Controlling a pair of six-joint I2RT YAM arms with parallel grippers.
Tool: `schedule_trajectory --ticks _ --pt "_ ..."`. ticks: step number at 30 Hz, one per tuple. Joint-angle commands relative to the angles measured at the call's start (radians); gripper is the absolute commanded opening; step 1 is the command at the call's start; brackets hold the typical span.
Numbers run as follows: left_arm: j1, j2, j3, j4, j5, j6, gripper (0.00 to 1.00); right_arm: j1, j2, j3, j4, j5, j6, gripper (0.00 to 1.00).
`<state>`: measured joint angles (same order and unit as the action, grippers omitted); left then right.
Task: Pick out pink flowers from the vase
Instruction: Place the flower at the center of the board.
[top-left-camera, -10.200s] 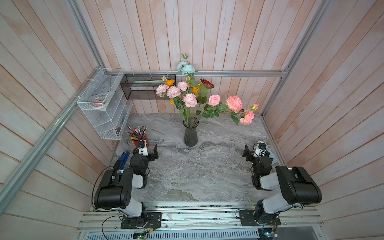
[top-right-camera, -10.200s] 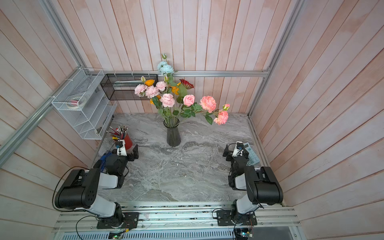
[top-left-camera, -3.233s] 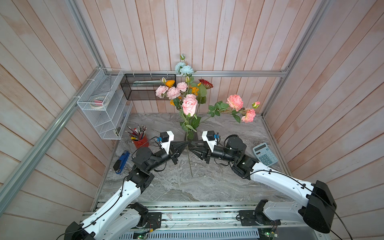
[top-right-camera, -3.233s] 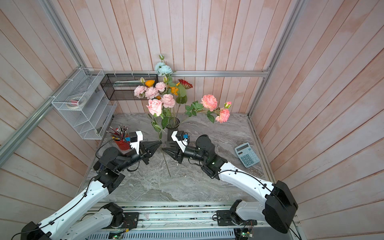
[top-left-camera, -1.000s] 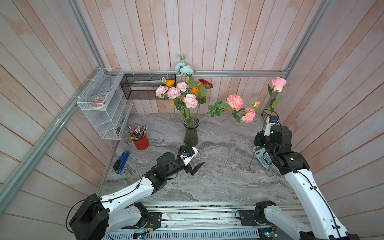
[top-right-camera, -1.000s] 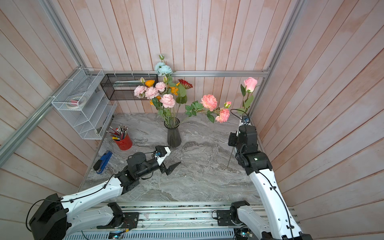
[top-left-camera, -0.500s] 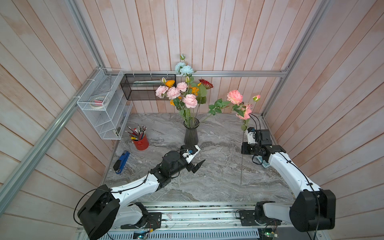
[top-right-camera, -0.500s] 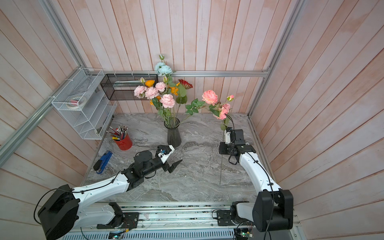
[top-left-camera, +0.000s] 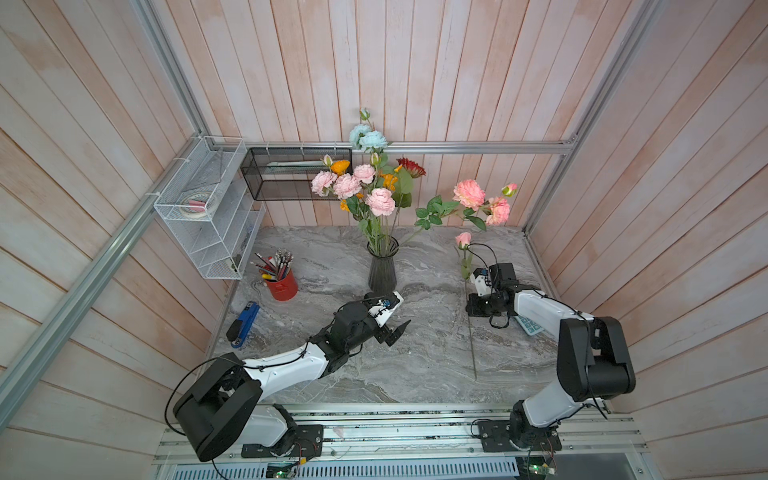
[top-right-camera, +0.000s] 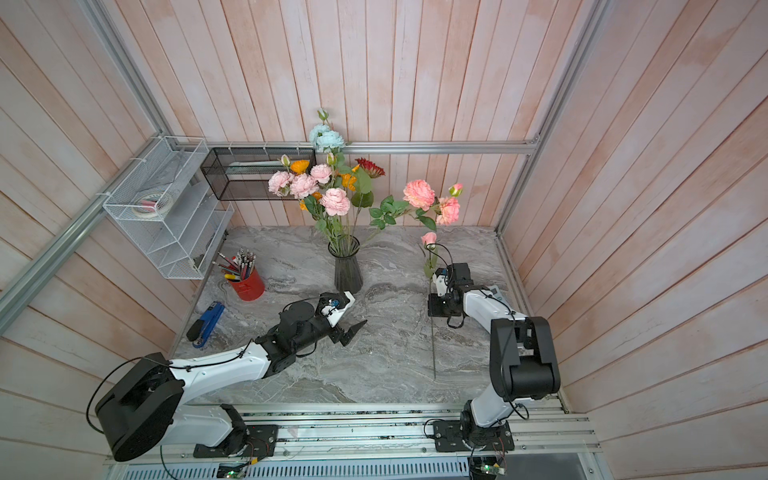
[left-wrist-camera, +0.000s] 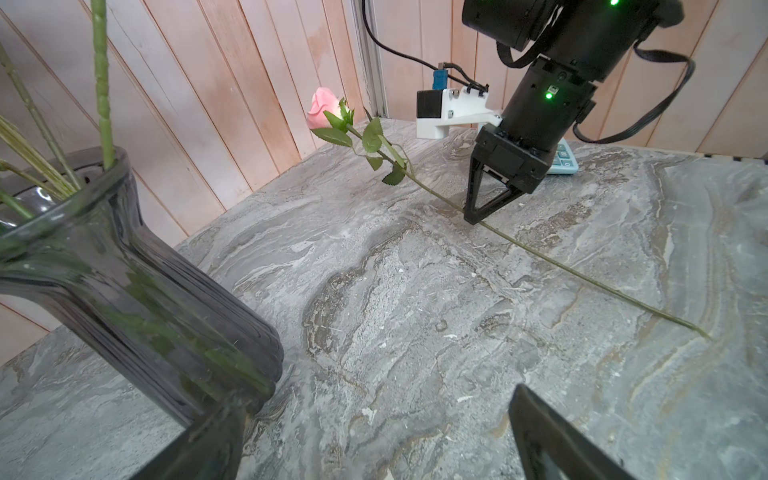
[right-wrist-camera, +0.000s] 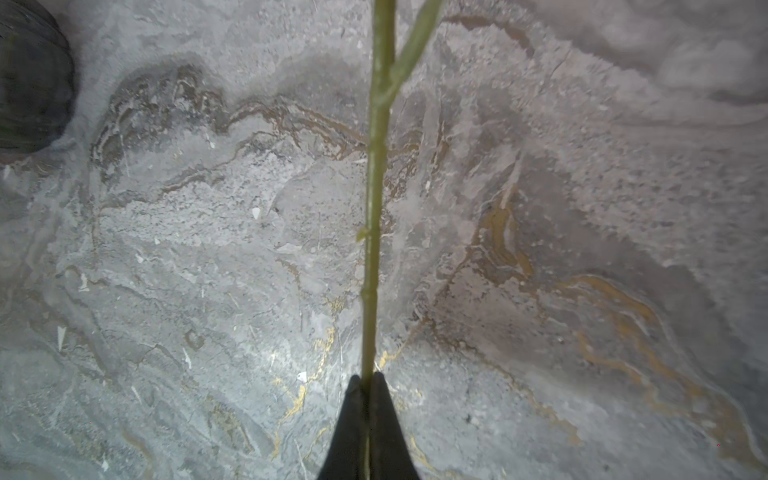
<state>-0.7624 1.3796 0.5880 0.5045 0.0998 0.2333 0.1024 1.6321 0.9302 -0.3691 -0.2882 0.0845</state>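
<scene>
The bud end of the stem still hangs above the table. My right gripper will go down toward the bare tabletop below the stem (right-wrist-camera: 345, 348) and release the green stem (right-wrist-camera: 374, 208).
The dark ribbed glass vase (top-left-camera: 382, 270) (top-right-camera: 348, 272) (left-wrist-camera: 124, 270) stands mid-table at the back. It holds several pink flowers (top-left-camera: 380, 201) (top-right-camera: 334, 201); two more pink heads (top-left-camera: 469, 193) lean out to the right. My right gripper (top-left-camera: 471, 309) (top-right-camera: 434, 309) (left-wrist-camera: 473, 218) (right-wrist-camera: 368, 380) is shut on the green stem (right-wrist-camera: 374, 208) of one pink rose. Its bud (top-left-camera: 463, 240) (left-wrist-camera: 322, 108) points toward the back wall and its stem end rests on the table. My left gripper (top-left-camera: 395, 332) (top-right-camera: 347, 332) (left-wrist-camera: 374, 457) hangs open and empty just in front of the vase.
Pale blue, orange and red blooms (top-left-camera: 409, 166) share the vase. A red pencil cup (top-left-camera: 282, 282) and a blue stapler (top-left-camera: 243, 318) sit at the left. A calculator (top-left-camera: 530, 326) lies under the right arm. A white wire shelf (top-left-camera: 208, 208) and a black mesh tray (top-left-camera: 291, 172) hang on the walls.
My right gripper has swung the rose down from high at the right to table level, and the stem now lies almost flat. My left gripper has barely moved in the last second.
</scene>
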Motion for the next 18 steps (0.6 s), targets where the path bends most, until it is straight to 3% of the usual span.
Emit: schedule_trajectory --ticks 1,9,18 --pt "-0.003 0.017 0.036 0.052 0.006 0.007 1.00 0.004 0.045 0.018 0.011 -0.019 -0.003 0.00" --pt "-0.003 0.033 0.036 0.062 0.017 -0.002 1.00 0.006 0.104 0.025 0.014 -0.029 0.003 0.00" --pt "-0.003 0.002 0.023 0.053 0.029 -0.003 1.00 0.005 0.081 0.013 0.028 -0.020 0.020 0.14"
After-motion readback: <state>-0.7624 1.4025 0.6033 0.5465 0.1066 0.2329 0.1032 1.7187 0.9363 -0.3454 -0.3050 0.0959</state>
